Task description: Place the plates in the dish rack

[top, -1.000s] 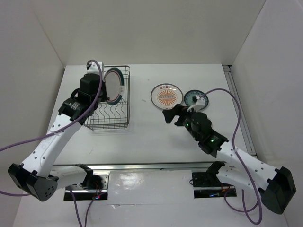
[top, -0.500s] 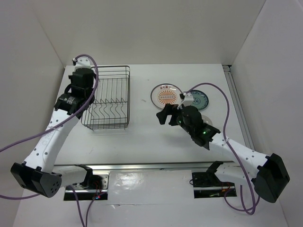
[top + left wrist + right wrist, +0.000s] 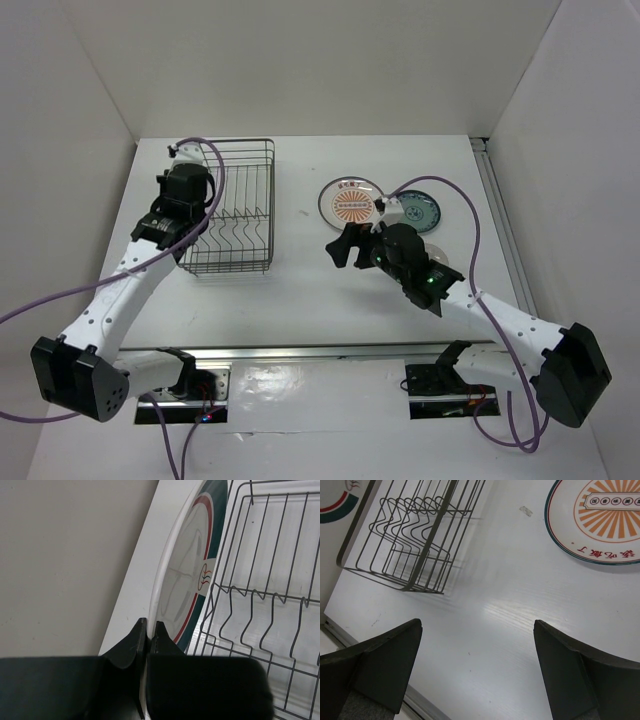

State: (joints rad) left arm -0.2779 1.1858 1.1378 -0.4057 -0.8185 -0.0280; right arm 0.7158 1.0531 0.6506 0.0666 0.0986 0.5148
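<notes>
The robot's left gripper will move toward the rack's middle and down next, and then it will bring the plate among the rack's nearest empty curved wires.
My left gripper (image 3: 148,625) is shut on the rim of the white plate with the teal-red rim (image 3: 187,575). The plate stands on edge against the left side of the dish rack (image 3: 270,597), and its edge shows past the rack (image 3: 332,500). From above, the left gripper (image 3: 186,188) covers that plate beside the rack (image 3: 271,205). My right gripper (image 3: 342,243) hangs open and empty over bare table (image 3: 477,625), just in front of the orange sunburst plate (image 3: 352,203) (image 3: 605,520). The teal-blue plate (image 3: 415,212) lies to its right. A translucent plate (image 3: 441,256) peeks from behind the right arm.
White walls close in the table on the left, back and right; the left wall is close to the held plate. A metal rail (image 3: 492,200) runs along the right edge. Purple cables loop over both arms. The rack's curved prongs (image 3: 415,527) hold nothing.
The left gripper carried the teal-red plate from over the rack's back end to its left side. The right arm swung left, toward the table's middle, still open.
</notes>
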